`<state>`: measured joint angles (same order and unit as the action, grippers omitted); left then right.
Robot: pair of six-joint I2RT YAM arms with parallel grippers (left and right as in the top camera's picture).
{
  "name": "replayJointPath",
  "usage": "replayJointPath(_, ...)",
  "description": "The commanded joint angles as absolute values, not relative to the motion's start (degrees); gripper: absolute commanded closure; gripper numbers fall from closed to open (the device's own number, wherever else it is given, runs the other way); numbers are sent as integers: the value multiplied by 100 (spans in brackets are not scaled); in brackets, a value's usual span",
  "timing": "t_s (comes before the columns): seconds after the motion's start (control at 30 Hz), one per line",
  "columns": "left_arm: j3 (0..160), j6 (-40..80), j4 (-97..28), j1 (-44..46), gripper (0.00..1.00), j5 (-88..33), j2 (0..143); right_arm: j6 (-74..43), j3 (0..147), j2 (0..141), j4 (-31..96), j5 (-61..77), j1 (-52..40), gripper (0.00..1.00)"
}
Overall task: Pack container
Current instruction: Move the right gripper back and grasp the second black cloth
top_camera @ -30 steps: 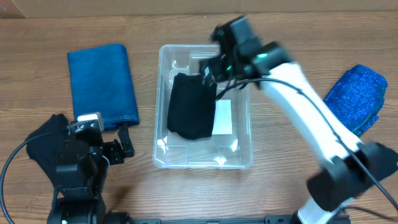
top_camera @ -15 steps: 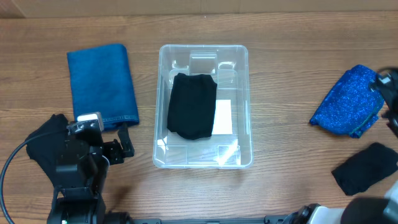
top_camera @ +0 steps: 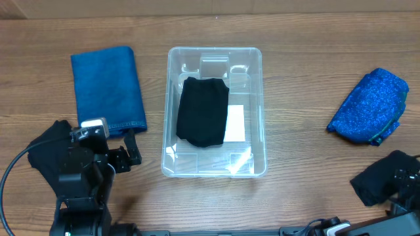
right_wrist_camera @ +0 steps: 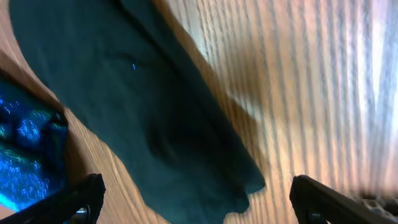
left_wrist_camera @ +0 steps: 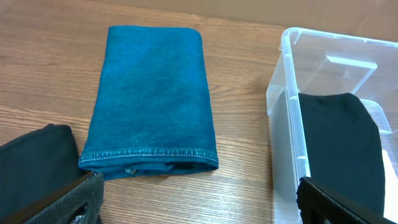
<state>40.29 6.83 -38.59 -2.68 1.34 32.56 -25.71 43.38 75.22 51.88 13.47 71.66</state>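
My right gripper is open above the near end of the black cloth (top_camera: 375,187) (right_wrist_camera: 202,191), clear of the glittery cloth, and will next go down onto it and close.
The clear plastic container (top_camera: 169,98) stands mid-table with a black folded cloth (top_camera: 203,111) lying in it beside the white label (top_camera: 235,123). Its corner also shows in the left wrist view (left_wrist_camera: 280,99). My left gripper (left_wrist_camera: 199,205) is open and empty, high over bare wood just in front of a folded blue cloth (left_wrist_camera: 152,99). My right gripper (right_wrist_camera: 199,202) is open, hovering over a black cloth (right_wrist_camera: 143,106) at the table's front right (top_camera: 377,180). Nothing is between its fingers.
A folded blue cloth (top_camera: 108,88) lies left of the container. Another black cloth (top_camera: 46,147) lies under my left arm. A glittery blue cloth (top_camera: 369,106) lies at the right, also at the edge of the right wrist view (right_wrist_camera: 25,143).
My right arm left the container, swung out to the right and came down at the front right over the black cloth. The black cloth stays in the container. The left arm has not moved.
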Motion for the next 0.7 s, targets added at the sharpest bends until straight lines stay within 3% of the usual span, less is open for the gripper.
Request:
replayJointPath(0.0,4174,554,-3865,-298,0,191,3262,-2547,3817,7465,4694,1579,7168,0)
replayJointPath(0.33,4174,554,-3903,-298,0,191,3262,-2550,3208,7605,3728,1940,7157,1)
replayJointPath(0.53,4174,556,-3903,-298,0,189,3262,-2547,3194,8176,3535,2137,6910,25)
replayJointPath(0.6,4174,556,-3903,-298,0,189,3262,-2547,3194,8265,3516,2158,6772,45)
replayJointPath(0.67,4174,556,-3905,-298,0,189,3262,-2545,3194,8263,3516,2311,6713,55)
